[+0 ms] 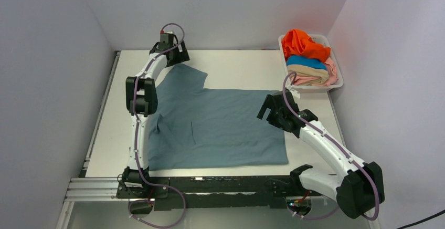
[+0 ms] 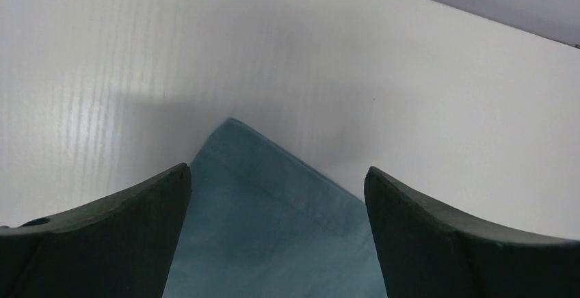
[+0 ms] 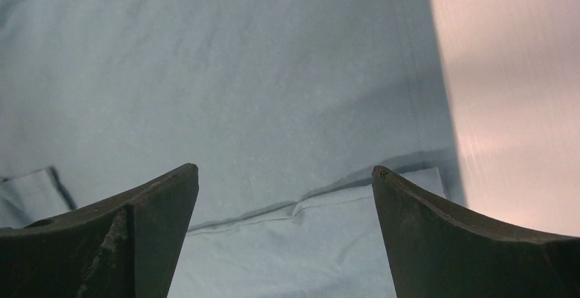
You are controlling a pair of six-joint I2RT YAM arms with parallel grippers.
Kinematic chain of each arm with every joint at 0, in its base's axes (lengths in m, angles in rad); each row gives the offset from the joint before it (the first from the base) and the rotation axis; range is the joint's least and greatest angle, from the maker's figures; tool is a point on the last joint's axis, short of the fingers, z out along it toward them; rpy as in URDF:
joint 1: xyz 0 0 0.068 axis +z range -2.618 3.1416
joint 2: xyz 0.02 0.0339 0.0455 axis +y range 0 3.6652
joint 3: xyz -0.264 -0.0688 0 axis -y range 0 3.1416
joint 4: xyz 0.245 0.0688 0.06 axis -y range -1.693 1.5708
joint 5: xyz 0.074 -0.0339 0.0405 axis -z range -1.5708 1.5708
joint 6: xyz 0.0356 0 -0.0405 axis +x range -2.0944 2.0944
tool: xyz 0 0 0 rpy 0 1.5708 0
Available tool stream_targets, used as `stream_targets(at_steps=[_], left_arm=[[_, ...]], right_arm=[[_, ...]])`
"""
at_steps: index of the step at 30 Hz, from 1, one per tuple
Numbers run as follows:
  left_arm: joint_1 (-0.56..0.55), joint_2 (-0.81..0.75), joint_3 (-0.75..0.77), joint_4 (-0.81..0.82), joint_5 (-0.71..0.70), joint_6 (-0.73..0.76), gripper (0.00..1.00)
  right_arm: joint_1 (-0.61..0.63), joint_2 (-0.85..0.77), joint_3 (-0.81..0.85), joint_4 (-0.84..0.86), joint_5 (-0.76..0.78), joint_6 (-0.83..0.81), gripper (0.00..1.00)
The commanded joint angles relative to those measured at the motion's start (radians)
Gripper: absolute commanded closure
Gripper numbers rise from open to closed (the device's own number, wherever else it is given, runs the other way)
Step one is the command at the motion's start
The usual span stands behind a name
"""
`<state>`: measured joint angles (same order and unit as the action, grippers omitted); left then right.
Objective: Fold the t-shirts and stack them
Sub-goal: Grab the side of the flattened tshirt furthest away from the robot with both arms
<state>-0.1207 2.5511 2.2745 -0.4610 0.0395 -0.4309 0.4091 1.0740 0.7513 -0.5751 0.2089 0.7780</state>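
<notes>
I will next lower my left gripper onto the sleeve hem near its corner (image 1: 187, 66) (image 2: 277, 158) below, because the hem already runs between the gripper's spread fingers.
A dusty grey-blue t-shirt (image 1: 220, 124) lies spread flat on the white table, one sleeve reaching toward the far left. My left gripper (image 1: 176, 55) is open over the tip of that sleeve (image 2: 273, 223), with the cloth between its fingers (image 2: 130, 229). My right gripper (image 1: 270, 111) is open above the shirt's right edge; its view shows a folded-over hem (image 3: 308, 243) between the spread fingers (image 3: 451, 236). The orange t-shirt (image 1: 302, 44), bright blue t-shirt (image 1: 306, 61), tan t-shirt (image 1: 309, 73) and pale pink t-shirt (image 1: 330, 76) are piled in the basket.
A white plastic basket (image 1: 338, 82) stands at the far right corner by the wall. Grey walls close in the table on the left, back and right. A black rail (image 1: 220, 184) runs along the near edge.
</notes>
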Motion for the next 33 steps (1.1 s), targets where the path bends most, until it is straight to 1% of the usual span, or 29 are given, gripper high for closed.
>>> stream_targets(at_steps=[1, 5, 7, 8, 9, 10, 12, 14, 16, 18, 19, 21, 23, 27, 28, 31, 33], left_arm=[[0.004, 0.01, -0.026, -0.034, 0.051, -0.106, 0.0], [0.003, -0.004, -0.082, -0.049, 0.089, -0.117, 0.01], [-0.001, 0.011, -0.072, -0.079, 0.121, -0.11, 0.01], [-0.005, 0.023, -0.056, -0.102, 0.129, -0.1, 0.03], [-0.012, 0.032, -0.045, -0.126, 0.126, -0.087, 0.08], [-0.018, 0.036, -0.04, -0.147, 0.123, -0.071, 0.19], [-0.035, 0.03, -0.045, -0.172, 0.111, -0.051, 0.23], [-0.056, 0.019, -0.045, -0.221, 0.027, -0.036, 0.29], [-0.077, 0.019, -0.03, -0.292, -0.032, -0.028, 0.32], [-0.086, 0.017, -0.03, -0.328, -0.036, -0.024, 0.33], [-0.09, 0.017, -0.03, -0.34, -0.036, -0.023, 0.35], [-0.098, 0.018, -0.025, -0.362, -0.036, -0.023, 0.42], [-0.105, 0.022, -0.016, -0.377, -0.078, -0.014, 0.47], [-0.113, 0.023, -0.012, -0.432, -0.093, 0.003, 0.56], [-0.114, 0.016, -0.027, -0.433, -0.104, 0.008, 0.57], [-0.12, 0.005, -0.046, -0.456, -0.141, 0.026, 0.56], [-0.123, 0.01, -0.038, -0.488, -0.143, 0.043, 0.6]], right_arm=[[-0.002, -0.063, -0.012, 0.001, -0.02, 0.026, 0.0], [-0.003, -0.098, -0.019, -0.01, -0.012, 0.028, 0.0], [-0.002, -0.113, -0.026, -0.011, -0.01, 0.03, 0.0], [-0.002, -0.12, -0.03, -0.008, -0.01, 0.032, 0.0], [-0.002, -0.124, -0.035, -0.005, -0.013, 0.033, 0.0], [-0.003, -0.13, -0.039, -0.003, -0.017, 0.034, 0.0], [-0.003, -0.135, -0.047, 0.003, -0.021, 0.034, 0.0], [-0.002, -0.136, -0.051, 0.004, -0.023, 0.035, 0.0], [-0.003, -0.137, -0.054, 0.006, -0.023, 0.037, 0.0], [-0.003, -0.139, -0.06, 0.014, -0.026, 0.037, 0.0], [-0.003, -0.14, -0.063, 0.018, -0.028, 0.037, 0.0], [-0.003, -0.141, -0.067, 0.022, -0.031, 0.034, 0.0], [-0.003, -0.14, -0.069, 0.022, -0.032, 0.03, 0.0], [-0.002, -0.151, -0.071, 0.017, -0.019, 0.027, 0.0], [-0.003, -0.155, -0.073, 0.018, -0.015, 0.026, 0.0], [-0.004, -0.158, -0.075, 0.025, -0.009, 0.024, 0.0], [-0.003, -0.153, -0.071, 0.026, -0.009, 0.019, 0.0]])
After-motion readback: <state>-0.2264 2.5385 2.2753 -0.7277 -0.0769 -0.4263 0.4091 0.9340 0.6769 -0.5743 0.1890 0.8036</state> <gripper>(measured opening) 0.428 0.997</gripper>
